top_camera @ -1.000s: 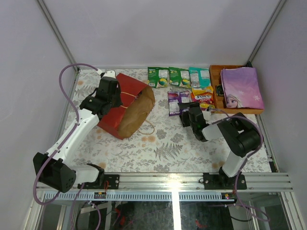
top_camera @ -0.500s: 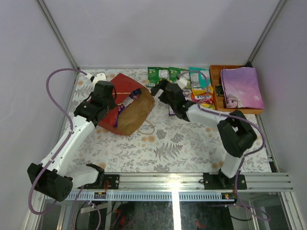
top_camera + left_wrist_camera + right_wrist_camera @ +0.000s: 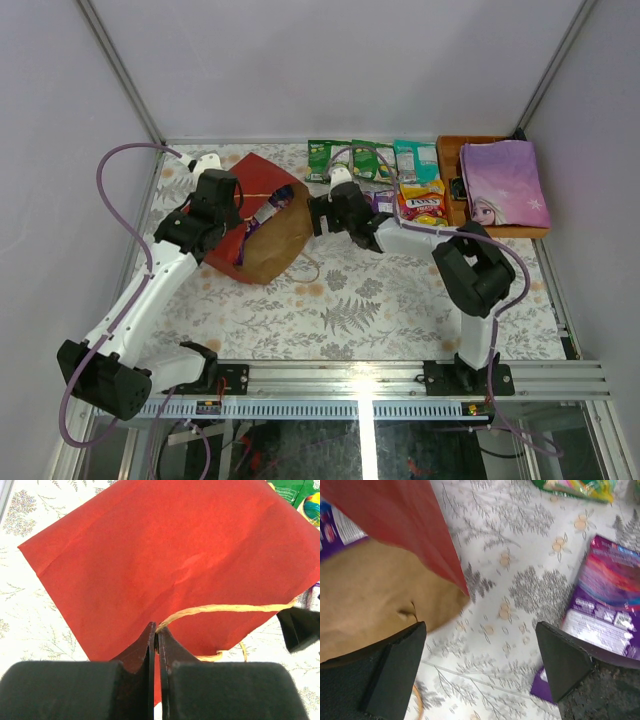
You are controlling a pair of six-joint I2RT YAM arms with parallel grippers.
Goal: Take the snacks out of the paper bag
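My right gripper moves outward and to the left in the top view onto the corner of the bag's red rim next, since the open fingers still straddle bare cloth.
The red paper bag (image 3: 250, 190) lies on its side, its brown mouth (image 3: 285, 235) facing right. A purple snack (image 3: 278, 200) shows just inside the mouth. My left gripper (image 3: 232, 212) is shut on the bag's twine handle (image 3: 225, 609), pinching it at the tips (image 3: 156, 630) over the red side (image 3: 170, 555). My right gripper (image 3: 318, 215) is open and empty at the bag's mouth, its midpoint (image 3: 480, 645) over the cloth beside the brown lining (image 3: 370, 595). Green (image 3: 325, 160), teal (image 3: 413, 160), yellow-red (image 3: 422, 200) and purple (image 3: 605, 610) snacks lie on the table.
An orange-brown wooden tray (image 3: 450, 150) at the back right holds a purple princess book (image 3: 505, 185). A floral cloth (image 3: 350, 300) covers the table. Grey walls close in the back and both sides.
My right arm has swung left from the laid-out packets to the bag's mouth, its jaws widening. The left arm shifted with the handle, and the purple packet came into view inside the bag.
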